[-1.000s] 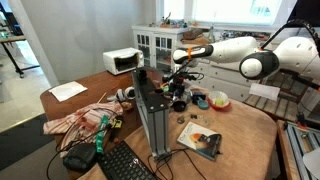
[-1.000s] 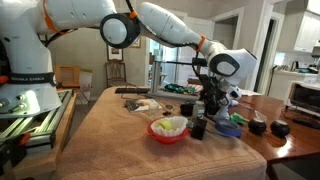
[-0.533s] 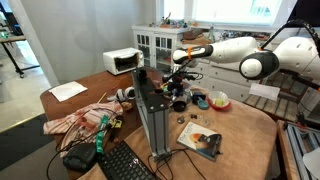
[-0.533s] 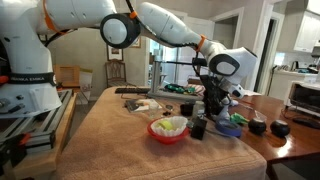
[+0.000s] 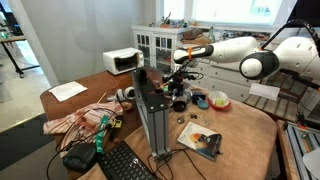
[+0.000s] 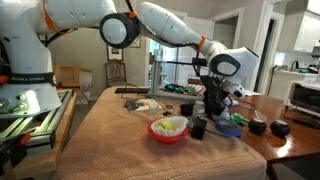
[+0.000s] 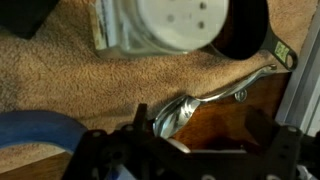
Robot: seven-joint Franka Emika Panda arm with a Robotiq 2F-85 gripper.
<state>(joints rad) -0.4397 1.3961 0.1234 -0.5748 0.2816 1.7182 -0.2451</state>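
The bowl end of the metal spoon is below the gap between the robot's spread fingers, so the open gripper should move down onto it next and close there.
In the wrist view my gripper (image 7: 195,152) is open, its dark fingers (image 7: 100,158) spread wide at the bottom edge with nothing held. A metal spoon (image 7: 200,105) lies just beyond the jaws, its bowl toward me and its handle running up to the right. Past it stand a white shaker with a holed lid (image 7: 170,25) and a black cup (image 7: 247,35). A roll of blue tape (image 7: 40,135) sits at the left. In both exterior views the gripper (image 5: 181,86) (image 6: 213,96) hangs low over this cluster, near the black cup (image 6: 198,128).
A red bowl with yellow contents (image 6: 168,128) stands near the cluster. A metal stand (image 5: 150,120), keyboard (image 5: 125,163) and crumpled cloth (image 5: 85,118) fill one table end, a toaster oven (image 5: 122,62) behind. A book (image 5: 200,138) lies on the tan tablecloth (image 6: 110,140).
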